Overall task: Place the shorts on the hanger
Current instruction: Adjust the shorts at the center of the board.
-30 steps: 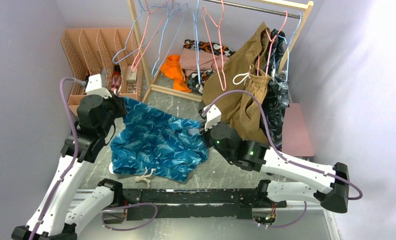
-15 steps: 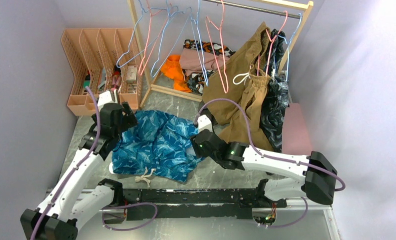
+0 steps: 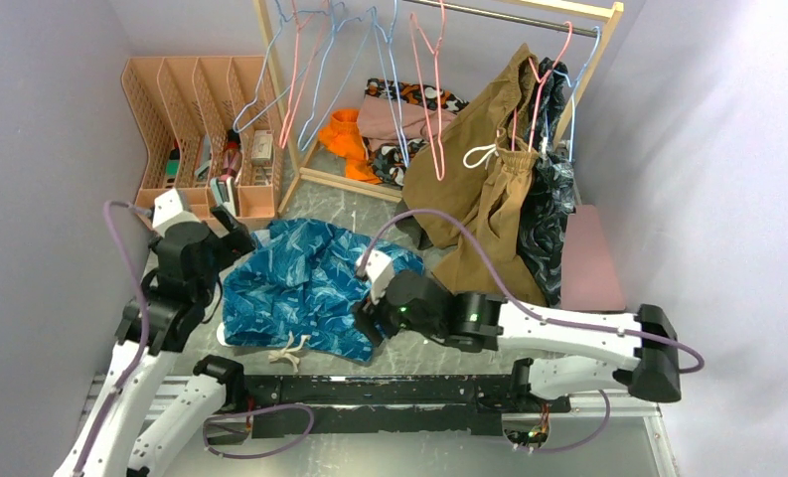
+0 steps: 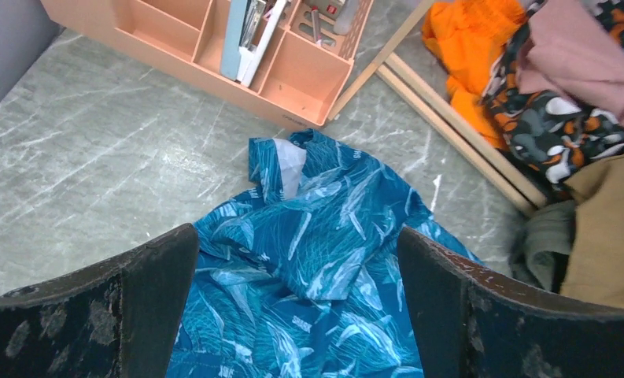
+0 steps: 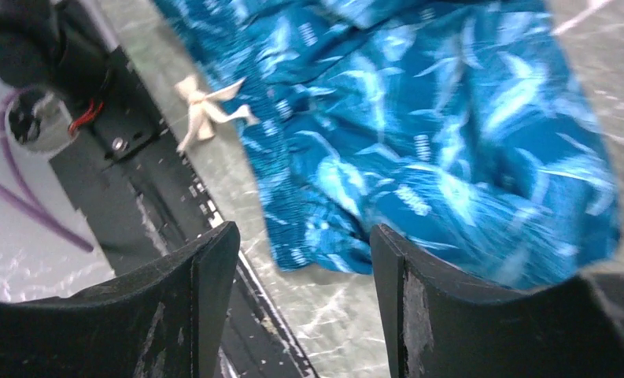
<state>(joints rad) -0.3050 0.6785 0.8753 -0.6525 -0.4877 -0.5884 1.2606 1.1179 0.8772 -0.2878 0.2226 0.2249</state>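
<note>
I will next move my right gripper left in the top view, past the drawstring (image 3: pixel 288 348), then down to the shorts' near corner.
The teal-blue leaf-print shorts (image 3: pixel 300 288) lie crumpled on the grey table, their cream drawstring (image 3: pixel 288 348) at the near edge. My left gripper (image 3: pixel 235 227) hovers open above their far-left corner; in the left wrist view the shorts (image 4: pixel 324 260) show between the spread fingers of that gripper (image 4: pixel 297 236), untouched. My right gripper (image 3: pixel 366 324) is open over the near-right hem, and in its wrist view that gripper (image 5: pixel 304 232) stands over the edge of the shorts (image 5: pixel 419 142), which shows between its fingertips. A thin pink wire hanger (image 3: pixel 431 99) hangs empty on the rail; another pink one (image 3: pixel 295 84) hangs further left.
A peach slotted organizer (image 3: pixel 186 119) stands at the back left. The wooden rack (image 3: pixel 270 89) carries light-blue hangers, tan shorts (image 3: pixel 484 189) and a dark garment (image 3: pixel 549 209). Loose clothes (image 3: pixel 370 129) lie under it. A pink block (image 3: pixel 590 258) sits right; a black rail (image 3: pixel 370 393) runs along the near edge.
Both grippers opened and let go of the shorts, which slumped onto the table. The left arm pulled back and left. The right arm swung left toward the near hem.
</note>
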